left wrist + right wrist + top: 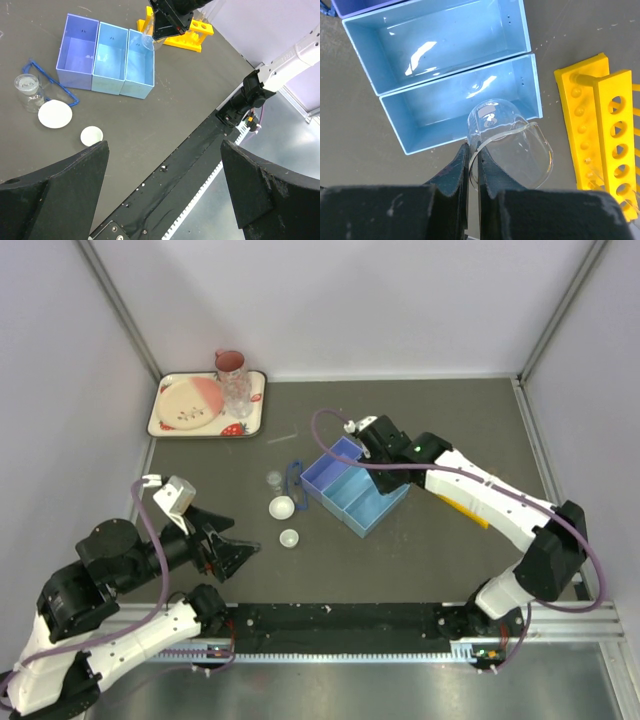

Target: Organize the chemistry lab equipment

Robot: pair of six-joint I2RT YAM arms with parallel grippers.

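The clear beaker should go down next into the far end of the blue tray's section [393, 495] [507, 94] closest to the yellow rack, lowered by my right gripper.
My right gripper [472, 156] is shut on the rim of a clear beaker [512, 142] and holds it tilted over the end compartment of the blue divided tray [440, 45]. In the top view that gripper [358, 448] is at the tray's [375, 525] far corner. A second small clear beaker [273, 479], blue-rimmed goggles [295, 480] and two white round dishes [281, 507] [289, 538] lie left of the tray. A thin glass rod [282, 439] lies beyond them. The yellow holed rack [600, 130] lies right of the tray. My left gripper [232, 538] is open and empty at the near left.
A cream strawberry-patterned tray [250, 420] at the far left corner holds a pink-and-cream plate [190, 402], a pink mug [230, 363] and a clear tumbler [237, 390]. The black base rail [330, 620] runs along the near edge. Walls enclose the table.
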